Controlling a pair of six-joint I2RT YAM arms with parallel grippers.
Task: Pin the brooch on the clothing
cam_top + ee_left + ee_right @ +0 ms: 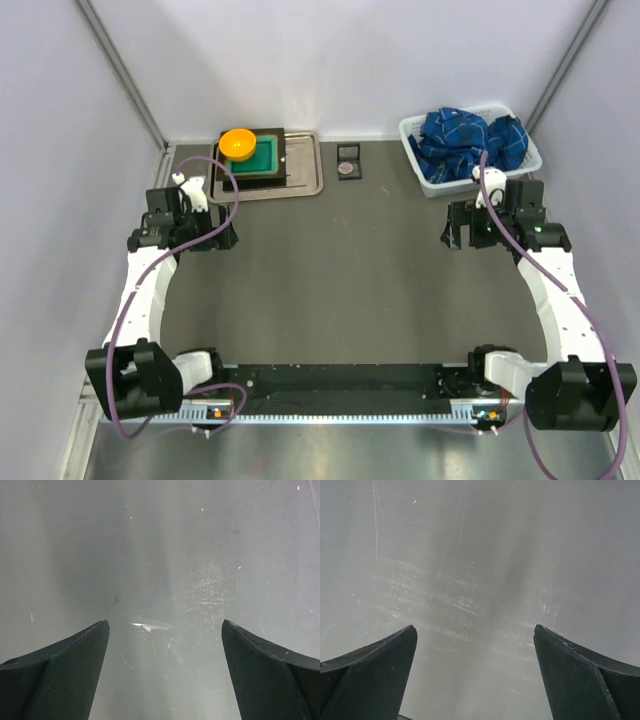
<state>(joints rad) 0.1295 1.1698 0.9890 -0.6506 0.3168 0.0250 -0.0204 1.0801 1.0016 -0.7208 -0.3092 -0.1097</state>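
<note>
My right gripper next rises, moves outward over the basket's rim, then comes down onto a fold (470,142), since the shirt lies crumpled inside the basket's sides.
The brooch (348,170) is a small dull round disc lying in a small open black case at the back middle of the dark table. The clothing (470,137), a blue plaid shirt, lies crumpled in a white basket (415,157) at the back right. My left gripper (218,238) hangs over the left side of the table, open and empty; in the left wrist view (165,622) only bare grey surface shows between its fingers. My right gripper (458,230) is just in front of the basket, open and empty; the right wrist view (475,627) shows only bare surface.
A metal tray (305,180) at the back left holds a green box (262,155) with an orange round dish (238,142) on it. Pale walls close in the table on the left, back and right.
</note>
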